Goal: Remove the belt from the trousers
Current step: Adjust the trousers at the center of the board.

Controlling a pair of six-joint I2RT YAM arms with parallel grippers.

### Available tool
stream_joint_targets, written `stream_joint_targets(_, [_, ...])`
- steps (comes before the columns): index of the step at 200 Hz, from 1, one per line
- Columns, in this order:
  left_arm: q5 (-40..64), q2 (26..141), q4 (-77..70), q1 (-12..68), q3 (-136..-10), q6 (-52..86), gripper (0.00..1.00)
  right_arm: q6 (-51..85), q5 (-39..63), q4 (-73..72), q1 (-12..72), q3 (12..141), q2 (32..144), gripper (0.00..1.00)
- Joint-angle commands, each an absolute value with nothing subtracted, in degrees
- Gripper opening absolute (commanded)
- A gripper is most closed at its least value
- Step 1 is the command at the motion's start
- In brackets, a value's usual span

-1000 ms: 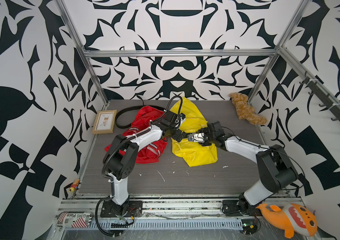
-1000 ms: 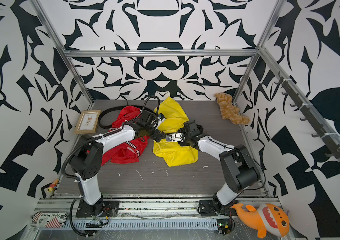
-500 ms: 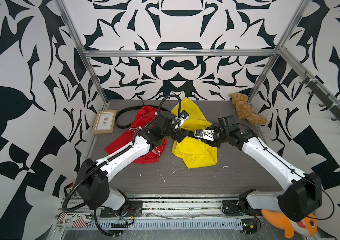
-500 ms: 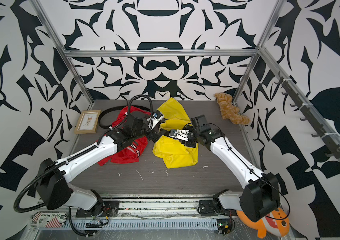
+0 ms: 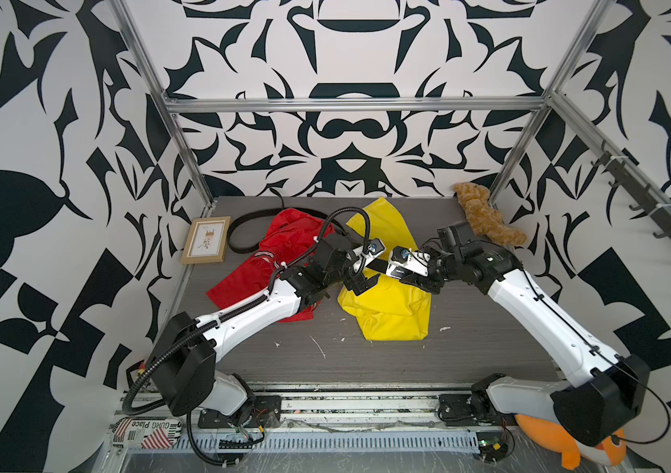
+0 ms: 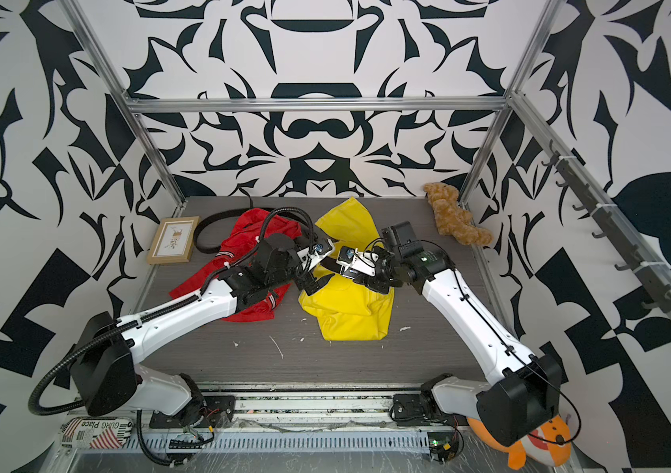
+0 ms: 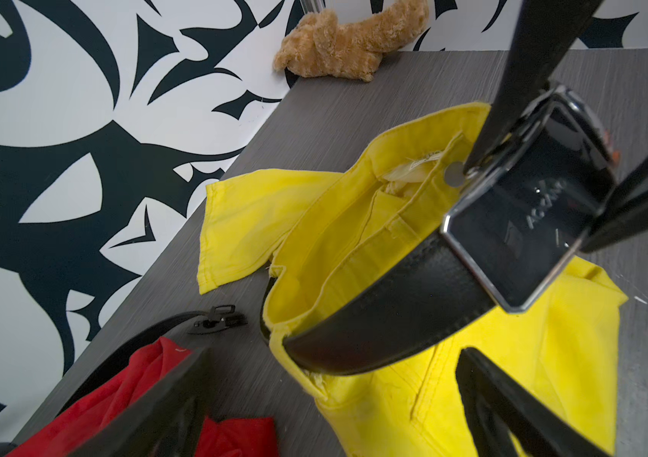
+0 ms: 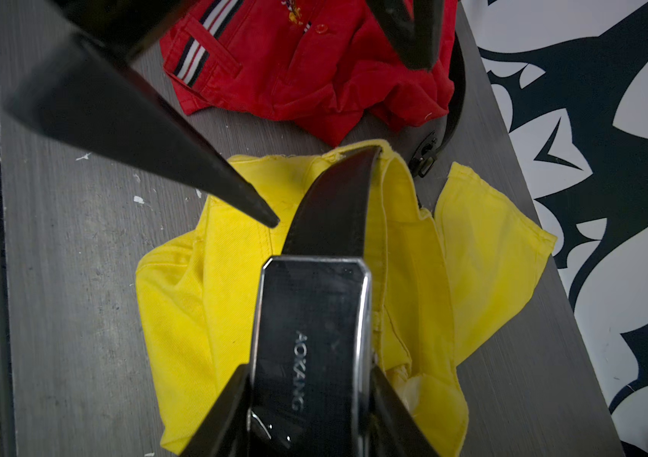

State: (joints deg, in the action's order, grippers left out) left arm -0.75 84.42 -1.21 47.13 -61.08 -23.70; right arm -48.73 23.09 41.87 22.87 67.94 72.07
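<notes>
The right gripper is above the yellow fabric by the waistband (image 8: 234,293), so next it should raise the buckle (image 8: 310,336), then bring the buckle down over that fabric and release it.
The yellow trousers (image 5: 391,305) (image 6: 348,313) lie mid-table, with a black belt (image 7: 385,316) (image 8: 334,205) threaded through their waistband. My right gripper (image 8: 310,395) (image 5: 413,276) is shut on the belt's glossy black buckle (image 8: 310,336) (image 7: 528,213) and holds it above the table, so the waist is pulled up. My left gripper (image 7: 326,411) (image 5: 360,282) is open just beside it, over the yellow fabric where the strap enters a loop, and holds nothing. The red trousers (image 5: 284,245) (image 8: 306,67) with striped trim lie to the left.
A second black belt (image 5: 239,233) (image 7: 215,318) lies loose behind the red trousers. A framed picture (image 5: 207,245) leans at the left wall. A brown teddy (image 5: 485,217) sits in the far right corner, and an orange plush (image 5: 563,438) lies off the front edge. Hooks (image 5: 661,217) line the right wall.
Both arms have stretched out with their elbows dropped low. The right gripper has kept the buckle and lifted it well up, bunching the yellow waist. The left gripper has stayed open.
</notes>
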Motion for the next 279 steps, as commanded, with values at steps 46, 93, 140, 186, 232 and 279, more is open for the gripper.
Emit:
stream_joint_targets(46, [-4.1, 92.9, -21.4, 48.9, -58.9, -26.4, 0.95, -44.1, 31.7, 41.7, 19.9, 71.3, 70.5, 0.14])
stream_joint_targets(93, [-6.7, 93.5, -23.7, 48.9, -62.6, -28.2, 0.0, -41.4, 33.3, 40.7, 16.2, 72.0, 70.2, 0.13])
stream_joint_targets(140, [-4.5, 86.3, 7.1, 49.0, -75.3, -27.2, 0.0, -37.1, 34.6, 45.7, 14.5, 88.0, 73.7, 0.13])
stream_joint_targets(186, [-4.1, 82.1, 23.1, 49.0, -73.1, -17.8, 0.0, -29.4, 34.9, 42.8, 14.4, 84.0, 80.3, 0.13])
stream_joint_targets(232, [-3.0, 90.8, 25.4, 49.0, -69.8, -11.4, 0.0, -17.9, 28.0, 24.8, 14.5, 63.6, 80.5, 0.15])
stream_joint_targets(279, [-2.8, 92.4, 28.1, 48.9, -68.8, -6.6, 0.0, -17.3, 20.6, 22.5, 15.3, 56.2, 73.2, 0.68])
